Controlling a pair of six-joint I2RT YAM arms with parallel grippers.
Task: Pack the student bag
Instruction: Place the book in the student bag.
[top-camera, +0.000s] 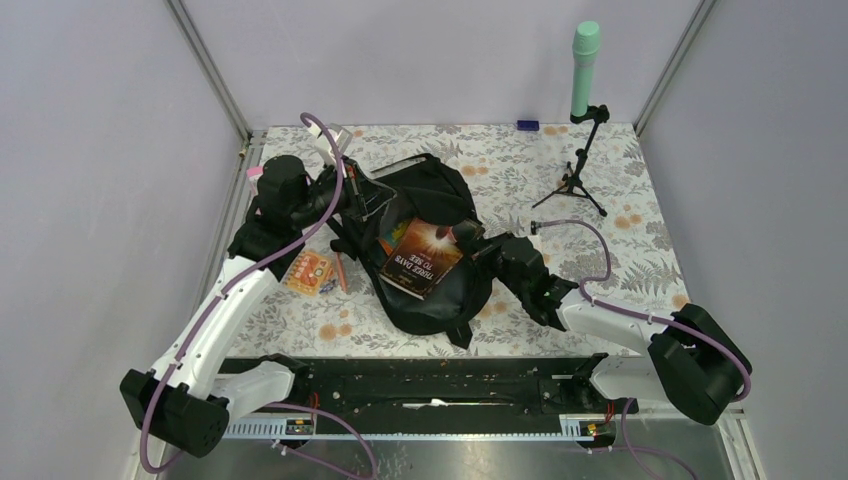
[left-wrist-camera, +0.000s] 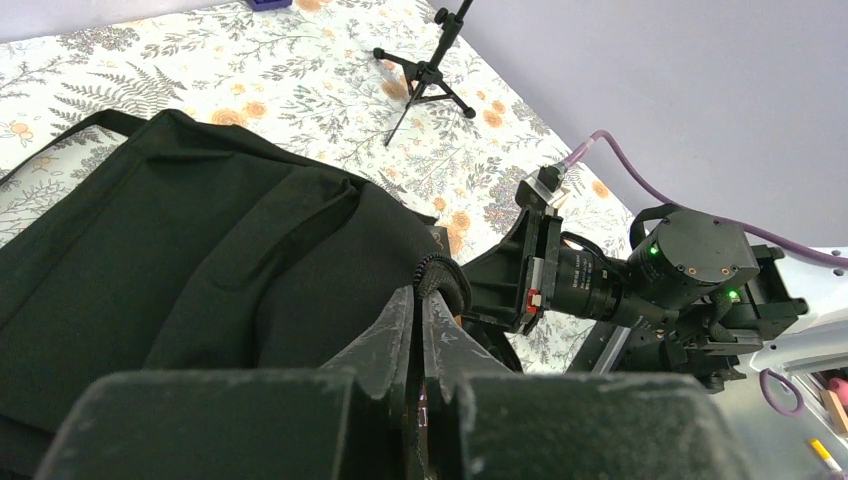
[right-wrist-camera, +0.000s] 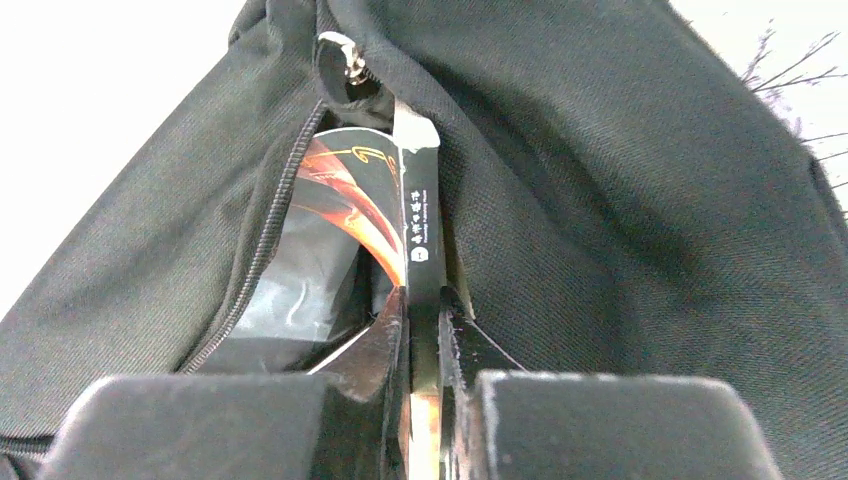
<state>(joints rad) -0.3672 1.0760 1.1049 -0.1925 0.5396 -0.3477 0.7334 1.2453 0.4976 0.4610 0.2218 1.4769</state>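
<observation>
My right gripper goes left in the top view next, deeper into the bag's opening (left-wrist-camera: 440, 275), and releases the book, because the book's gripped end still sticks out.
The black student bag (top-camera: 440, 200) lies in the middle of the floral table. My left gripper (top-camera: 352, 198) is shut on the zippered edge of the bag's opening (left-wrist-camera: 440, 275) at the bag's left side and holds it up. My right gripper (top-camera: 470, 240) is shut on the spine of a dark book with an orange cover (top-camera: 420, 258). The book lies tilted across the bag's opening, partly inside. In the right wrist view the book (right-wrist-camera: 345, 240) sits between the bag's zipper edge (right-wrist-camera: 262, 240) and black fabric (right-wrist-camera: 620, 200), with a zip pull (right-wrist-camera: 345, 62) above it.
An orange box (top-camera: 309, 271) and a reddish pen (top-camera: 340, 272) lie left of the bag. A small black tripod holding a mint-green cylinder (top-camera: 584, 70) stands at the back right. A small purple thing (top-camera: 527, 126) lies at the far edge. Grey walls close in the table.
</observation>
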